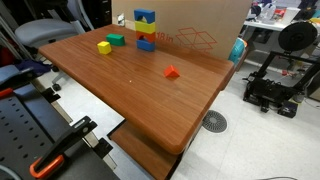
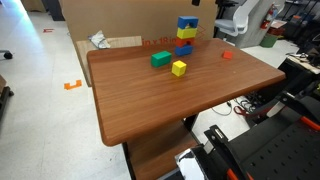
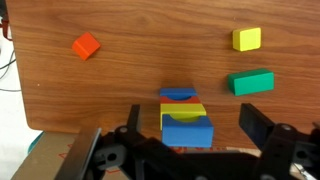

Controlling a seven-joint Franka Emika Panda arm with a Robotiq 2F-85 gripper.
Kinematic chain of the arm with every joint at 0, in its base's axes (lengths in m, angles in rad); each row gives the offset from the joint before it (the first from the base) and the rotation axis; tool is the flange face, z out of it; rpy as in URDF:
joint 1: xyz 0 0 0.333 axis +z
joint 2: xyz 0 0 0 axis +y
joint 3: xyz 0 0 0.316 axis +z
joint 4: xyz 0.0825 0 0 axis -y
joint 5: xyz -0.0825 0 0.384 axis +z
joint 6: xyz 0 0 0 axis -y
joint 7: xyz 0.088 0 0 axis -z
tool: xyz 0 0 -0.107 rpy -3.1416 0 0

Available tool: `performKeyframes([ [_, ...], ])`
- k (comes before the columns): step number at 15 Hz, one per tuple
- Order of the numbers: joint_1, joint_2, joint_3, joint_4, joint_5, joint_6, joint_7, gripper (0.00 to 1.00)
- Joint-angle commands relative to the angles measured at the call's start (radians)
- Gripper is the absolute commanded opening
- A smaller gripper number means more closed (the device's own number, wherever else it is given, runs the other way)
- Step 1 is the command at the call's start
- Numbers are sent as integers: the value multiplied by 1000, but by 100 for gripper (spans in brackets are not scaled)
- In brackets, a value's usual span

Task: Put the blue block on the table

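Note:
The blue block is at the top of the stack and appears between the robot's open fingers, so the gripper will go down until the fingers are on opposite sides of the block and close.
A stack of blocks stands at the far edge of the reddish-brown table (image 1: 130, 95) (image 2: 170, 105) (image 3: 130, 70). The blue block (image 1: 145, 17) (image 2: 187, 22) (image 3: 188, 132) is on top. Under it are a yellow block, a thin red one and a second blue block (image 1: 146, 44) (image 2: 184, 49) (image 3: 178, 94). In the wrist view my gripper (image 3: 193, 140) is open and empty, and the stack appears between its two fingers, without contact. The gripper does not show in the first exterior view; only its tip shows at the top edge of the second.
Loose on the table are a red block (image 1: 171, 72) (image 2: 227, 55) (image 3: 86, 45), a yellow block (image 1: 104, 47) (image 2: 179, 68) (image 3: 246, 39) and a green block (image 1: 116, 40) (image 2: 160, 59) (image 3: 250, 82). A cardboard box (image 1: 195, 25) (image 2: 120, 20) stands behind the stack. A 3D printer (image 1: 280, 75) sits on the floor.

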Motion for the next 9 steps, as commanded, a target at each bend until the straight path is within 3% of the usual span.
performKeyframes([
  [1,-9,67,4,89,21,-29,-26,100],
  [9,-8,137,11,172,25,-48,-28,100],
])
